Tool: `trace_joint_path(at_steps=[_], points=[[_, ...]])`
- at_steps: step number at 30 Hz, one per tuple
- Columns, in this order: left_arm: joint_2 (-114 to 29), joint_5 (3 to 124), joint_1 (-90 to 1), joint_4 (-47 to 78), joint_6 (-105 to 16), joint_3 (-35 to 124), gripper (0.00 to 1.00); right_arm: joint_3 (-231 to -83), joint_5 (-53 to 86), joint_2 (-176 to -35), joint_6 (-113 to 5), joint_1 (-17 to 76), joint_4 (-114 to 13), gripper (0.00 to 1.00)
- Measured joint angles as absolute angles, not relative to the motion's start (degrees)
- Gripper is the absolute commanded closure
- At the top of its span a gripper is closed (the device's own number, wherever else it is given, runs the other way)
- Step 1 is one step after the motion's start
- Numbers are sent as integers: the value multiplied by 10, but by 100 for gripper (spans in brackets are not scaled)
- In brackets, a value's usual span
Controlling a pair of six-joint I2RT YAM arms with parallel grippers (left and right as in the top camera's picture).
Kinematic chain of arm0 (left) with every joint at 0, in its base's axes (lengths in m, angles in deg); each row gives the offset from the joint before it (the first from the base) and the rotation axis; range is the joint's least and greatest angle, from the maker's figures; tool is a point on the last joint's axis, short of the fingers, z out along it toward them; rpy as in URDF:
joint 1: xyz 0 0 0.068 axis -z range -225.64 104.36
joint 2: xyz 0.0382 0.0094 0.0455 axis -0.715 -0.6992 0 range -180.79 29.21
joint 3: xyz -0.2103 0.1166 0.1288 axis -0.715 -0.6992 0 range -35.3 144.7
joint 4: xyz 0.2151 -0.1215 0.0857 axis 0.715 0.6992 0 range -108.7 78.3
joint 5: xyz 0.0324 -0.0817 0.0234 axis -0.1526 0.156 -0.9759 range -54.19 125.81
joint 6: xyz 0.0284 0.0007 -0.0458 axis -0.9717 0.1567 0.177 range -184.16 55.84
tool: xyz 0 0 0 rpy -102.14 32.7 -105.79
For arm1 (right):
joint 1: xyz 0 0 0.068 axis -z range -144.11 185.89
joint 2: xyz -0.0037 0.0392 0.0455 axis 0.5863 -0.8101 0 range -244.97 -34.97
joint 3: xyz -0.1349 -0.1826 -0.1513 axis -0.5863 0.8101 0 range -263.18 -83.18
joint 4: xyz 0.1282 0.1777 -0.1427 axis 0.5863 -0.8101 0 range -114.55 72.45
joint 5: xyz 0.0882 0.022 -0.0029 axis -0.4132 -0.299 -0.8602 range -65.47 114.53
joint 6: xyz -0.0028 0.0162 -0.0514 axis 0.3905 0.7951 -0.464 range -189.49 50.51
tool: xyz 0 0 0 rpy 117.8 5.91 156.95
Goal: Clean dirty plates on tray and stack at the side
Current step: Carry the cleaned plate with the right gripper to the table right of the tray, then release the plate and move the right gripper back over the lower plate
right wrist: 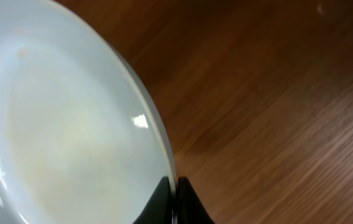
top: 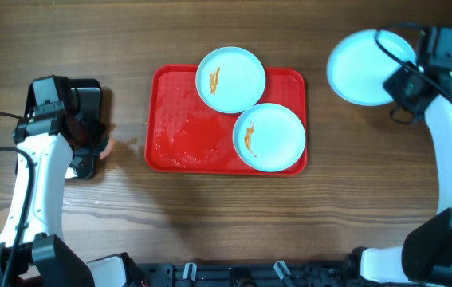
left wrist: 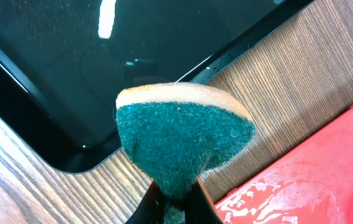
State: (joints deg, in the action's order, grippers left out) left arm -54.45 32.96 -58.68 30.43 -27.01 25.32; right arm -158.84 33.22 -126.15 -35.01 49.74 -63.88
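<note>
The clear spot on the bare wooden table lies below and back from the right gripper, so the robot should next lower that gripper, easing it back, and release the plate there.
Two pale blue plates lie on the red tray (top: pixel 186 135): one (top: pixel 230 79) at its far edge, one (top: pixel 269 136) at its right end, each with an orange smear. A third plate (top: pixel 361 68) is off the tray at the far right, and its face shows no smear. My right gripper (top: pixel 401 84) is shut on that plate's rim (right wrist: pixel 164 155), one finger on each side of the edge. At the left, my left gripper (left wrist: pixel 175 202) is shut on a green-and-tan sponge (left wrist: pixel 182 140), beside the tray's wet corner (left wrist: pixel 307 186).
A black tray (left wrist: pixel 70 81) sits on the wooden table under and behind the sponge, at the far left of the table (top: pixel 86 104). Water film shines on the red tray's left half (top: pixel 182 139). Cables run along both arms.
</note>
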Motion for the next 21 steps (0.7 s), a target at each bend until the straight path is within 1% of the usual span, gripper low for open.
trace_joint_path(at_steps=[7,8,9,10,11,12,13,14,16,21], points=[[-544,330,-587,304,-270,253,96,-1459,287,-1262,-346,586,-528,95],[-544,330,-587,304,-270,253,96,-1445,281,-1262,-346,594,-517,90],[-544,330,-587,304,-270,253,96,-1432,277,-1262,-346,599,-508,83],[-544,330,-587,304,-270,253,96,-1423,273,-1262,-345,601,-504,72],[-544,330,-587,304,-270,253,96,-1417,269,-1262,-344,602,-501,58],[-544,330,-587,304,-270,253,96,-1415,265,-1263,-340,602,-501,34],[-544,330,-587,304,-270,253,96,-1415,262,-1263,-339,602,-500,14],[-544,330,-587,304,-270,253,96,-1415,258,-1263,-338,602,-497,11],[-544,330,-587,304,-270,253,96,-1415,253,-1263,-337,602,-497,8],[-544,330,-587,304,-270,253,96,-1415,207,-1263,-344,602,-498,8]])
